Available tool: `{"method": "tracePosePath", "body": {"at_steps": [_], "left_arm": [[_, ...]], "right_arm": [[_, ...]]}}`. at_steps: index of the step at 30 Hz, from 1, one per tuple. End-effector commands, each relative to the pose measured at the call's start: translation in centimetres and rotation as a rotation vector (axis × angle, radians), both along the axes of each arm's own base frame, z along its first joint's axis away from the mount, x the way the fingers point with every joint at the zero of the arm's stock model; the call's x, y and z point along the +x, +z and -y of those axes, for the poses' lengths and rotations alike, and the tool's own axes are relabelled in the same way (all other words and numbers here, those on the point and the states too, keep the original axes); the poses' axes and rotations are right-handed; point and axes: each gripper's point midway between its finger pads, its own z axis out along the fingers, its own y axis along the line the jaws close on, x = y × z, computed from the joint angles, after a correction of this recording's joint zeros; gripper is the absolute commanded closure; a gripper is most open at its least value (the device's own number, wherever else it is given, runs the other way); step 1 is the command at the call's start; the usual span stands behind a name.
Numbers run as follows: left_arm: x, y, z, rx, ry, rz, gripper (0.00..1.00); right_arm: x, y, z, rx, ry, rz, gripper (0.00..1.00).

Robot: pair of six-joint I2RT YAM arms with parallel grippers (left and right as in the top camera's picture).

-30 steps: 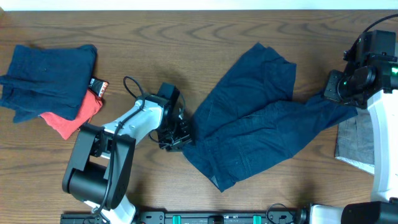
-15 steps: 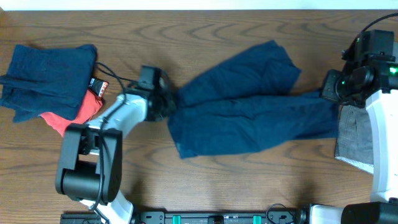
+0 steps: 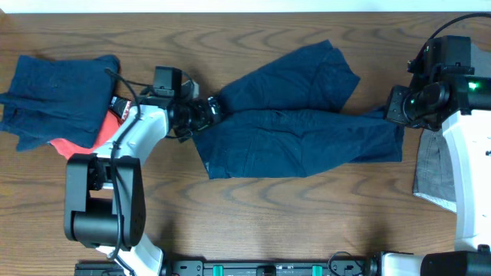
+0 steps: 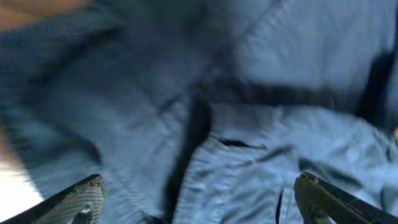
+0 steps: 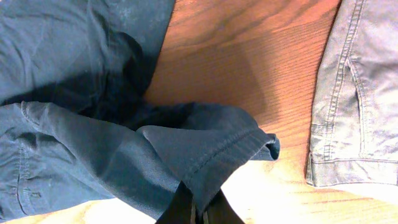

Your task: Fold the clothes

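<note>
I should next lower my left gripper to the right in the overhead view, onto the upper layer's end [image 3: 230, 124] [image 4: 210, 146], because its edge is raised off the cloth below.
The clothes on hand are dark navy shorts [image 3: 299, 130], lying stretched left to right across the table's middle, one leg angled toward the back. My left gripper [image 3: 204, 113] hovers at their left end, open. In the left wrist view its fingertips [image 4: 78, 198] stand far apart over blurred navy cloth [image 4: 249, 143], gripping nothing. My right gripper [image 3: 392, 113] holds the shorts' right end. The right wrist view shows it [image 5: 203, 210] shut on a hemmed edge of the shorts [image 5: 205, 155], which drape up from the jaws.
A folded navy garment [image 3: 57, 92] lies on a red cloth [image 3: 88, 144] at the back left, with a small black-and-red item [image 3: 121, 108] beside it. A grey denim piece [image 3: 434, 172] lies under the right arm, seen also as grey denim [image 5: 357, 93] on bare wood.
My left gripper pulled the shorts' left end toward the back, drawing them out straight, then opened and let go. The right gripper kept its grip and hardly moved.
</note>
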Motion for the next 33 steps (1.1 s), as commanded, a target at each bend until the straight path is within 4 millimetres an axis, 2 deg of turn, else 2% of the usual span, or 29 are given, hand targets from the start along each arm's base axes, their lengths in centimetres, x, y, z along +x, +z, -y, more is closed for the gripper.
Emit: {"method": "tracePosePath", "body": {"at_steps": [1, 4, 6, 8, 11, 13, 22, 24, 29, 31, 32, 33], "left_arm": [[-0.4, 0.0, 1.4, 0.007, -0.140, 0.056, 0.02], [-0.2, -0.6, 1.5, 0.049, -0.146, 0.068, 0.01], [0.0, -1.1, 1.7, 0.058, -0.150, 0.070, 0.04], [0.2, -1.7, 2.0, 0.058, -0.156, 0.070, 0.10], [0.3, -2.3, 2.5, 0.053, -0.169, 0.074, 0.24], [0.4, -2.2, 2.9, 0.052, -0.177, 0.084, 0.31], [0.8, -1.4, 4.1, -0.001, -0.200, 0.119, 0.44], [0.8, -1.3, 4.1, -0.005, -0.201, 0.124, 0.51], [0.8, -1.3, 4.2, -0.011, -0.203, 0.124, 0.75], [0.8, -1.3, 4.2, -0.011, -0.203, 0.124, 0.81], [0.8, -1.3, 4.2, -0.010, -0.202, 0.124, 0.92], [0.8, -1.2, 4.2, -0.011, -0.202, 0.124, 0.94]], "right_arm": [[0.0, 0.4, -0.3, 0.002, -0.001, 0.009, 0.99], [0.0, 0.3, -0.3, 0.002, -0.002, 0.006, 0.99], [0.0, 0.3, -0.3, 0.002, -0.002, 0.006, 0.99], [0.0, 0.3, -0.3, 0.002, -0.002, 0.006, 0.99], [0.0, 0.3, -0.3, 0.002, -0.002, 0.006, 0.99], [0.0, 0.3, -0.3, 0.002, -0.002, 0.006, 0.99], [0.0, 0.3, -0.2, 0.000, -0.001, 0.006, 0.99], [0.0, 0.3, -0.2, -0.002, -0.002, 0.006, 0.99], [0.0, 0.3, -0.2, -0.002, -0.002, 0.006, 0.99], [0.0, 0.3, -0.2, -0.003, -0.003, 0.006, 0.99], [0.0, 0.3, -0.1, -0.005, -0.004, 0.006, 0.99], [0.0, 0.3, -0.1, -0.007, -0.004, 0.006, 0.99]]}}
